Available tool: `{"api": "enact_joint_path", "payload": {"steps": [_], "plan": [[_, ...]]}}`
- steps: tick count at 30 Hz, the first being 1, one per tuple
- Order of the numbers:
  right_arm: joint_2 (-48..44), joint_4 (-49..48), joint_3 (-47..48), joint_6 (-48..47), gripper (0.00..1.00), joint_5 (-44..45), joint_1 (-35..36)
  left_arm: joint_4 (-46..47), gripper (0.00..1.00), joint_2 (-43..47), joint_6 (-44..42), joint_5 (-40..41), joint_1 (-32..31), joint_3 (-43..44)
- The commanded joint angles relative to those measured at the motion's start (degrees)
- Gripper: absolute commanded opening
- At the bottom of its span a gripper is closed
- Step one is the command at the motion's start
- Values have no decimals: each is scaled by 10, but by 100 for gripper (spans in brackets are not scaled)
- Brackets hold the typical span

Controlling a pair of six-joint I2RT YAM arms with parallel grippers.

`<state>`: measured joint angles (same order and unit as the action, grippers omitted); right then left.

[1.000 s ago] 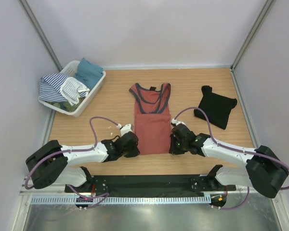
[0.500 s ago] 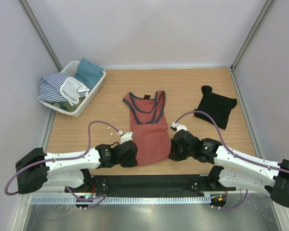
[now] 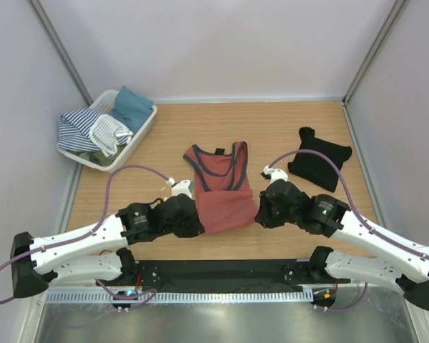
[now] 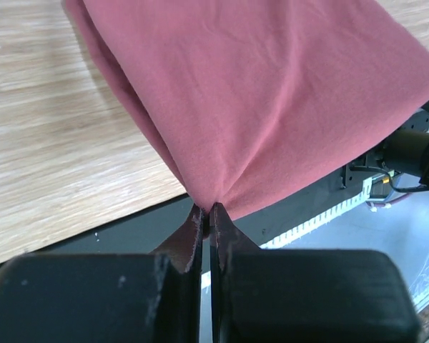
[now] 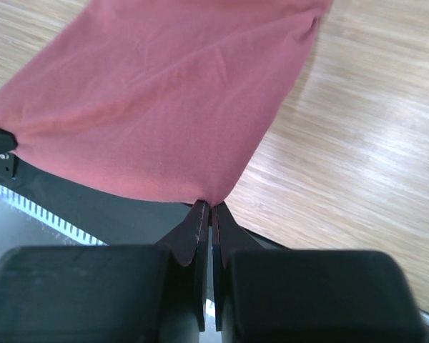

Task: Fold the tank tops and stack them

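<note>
My right gripper carries its corner outward over the rust-red tank top next and releases it onto the strap ends, because the straps lie beyond the lifted hem.
The rust-red tank top [image 3: 220, 187] with navy strap edging lies mid-table, straps at the far end, its near hem lifted off the wood. My left gripper [image 3: 194, 221] is shut on the hem's left corner; the cloth [image 4: 272, 100] rises from the pinched tips [image 4: 208, 212]. My right gripper [image 3: 260, 214] is shut on the right corner, where the cloth [image 5: 171, 93] meets the tips [image 5: 207, 207]. The black tank top [image 3: 318, 158] lies folded at the back right, apart from both grippers.
A white basket [image 3: 137, 140] with striped and teal clothes stands at the back left. Grey walls close the table on three sides. A black base rail [image 3: 222, 270] runs along the near edge.
Both grippers pulled the red top toward the near edge, then rose and moved back, lifting the near hem. The top now lies shorter and bunched, its straps nearer.
</note>
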<state>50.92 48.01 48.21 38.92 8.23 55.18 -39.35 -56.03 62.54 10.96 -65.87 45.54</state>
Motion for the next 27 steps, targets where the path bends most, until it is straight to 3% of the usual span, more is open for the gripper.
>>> {"api": "enact_joint_path", "payload": {"steps": [1, 10, 19, 27], "plan": [[14, 35, 76, -29, 1, 51, 2, -54, 0, 6, -30, 23, 17, 45], [112, 28, 156, -84, 1, 103, -9, -60, 0, -37, -80, -9, 91, 104], [207, -13, 225, -154, 1, 37, -130, -51, 0, -88, -137, -44, 191, 166], [356, -38, 343, -200, 1, -23, -227, -16, 0, -185, -186, -104, 314, 232]]}}
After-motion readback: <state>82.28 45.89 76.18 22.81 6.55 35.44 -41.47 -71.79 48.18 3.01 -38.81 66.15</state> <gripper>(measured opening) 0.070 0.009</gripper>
